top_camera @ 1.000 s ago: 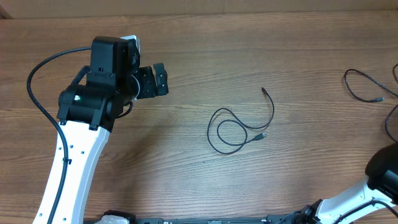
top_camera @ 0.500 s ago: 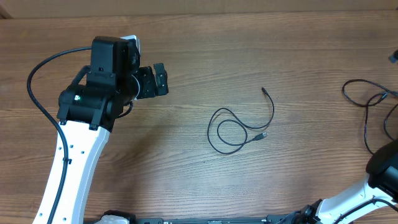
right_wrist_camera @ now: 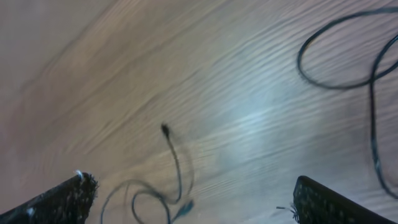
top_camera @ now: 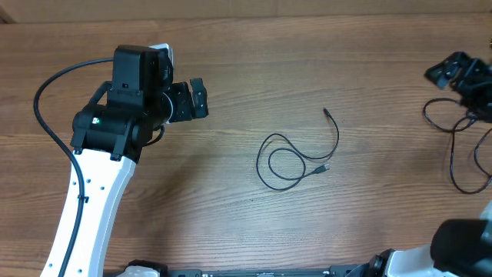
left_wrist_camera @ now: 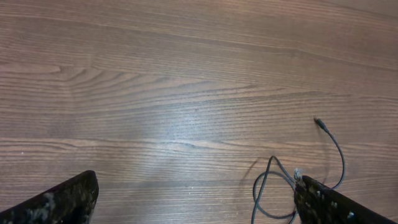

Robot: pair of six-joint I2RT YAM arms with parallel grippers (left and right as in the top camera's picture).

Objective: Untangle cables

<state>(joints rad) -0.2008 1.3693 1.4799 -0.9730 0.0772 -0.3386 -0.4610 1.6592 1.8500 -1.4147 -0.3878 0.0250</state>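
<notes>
My right gripper swings to the left in the overhead view next and goes down onto the centre cable's outer curve. That curve loops around the cable's inner part.
Two thin black cables lie apart on the wooden table. One cable is loosely looped at the centre, both small plugs showing; its loop sits by my left gripper's right finger, and it appears blurred in the right wrist view. The other cable sprawls at the far right, seen as a curve in the right wrist view. My left gripper hovers open at the left, well away from the centre cable. My right gripper is open above the right cable, holding nothing.
The table is bare wood around the cables. A thick black arm wire arcs beside the left arm. The right arm's base fills the lower right corner.
My right gripper has come into the overhead view at the right edge. The right cable has changed shape, with a long loop now trailing toward the front. Left arm and centre cable are unmoved.
</notes>
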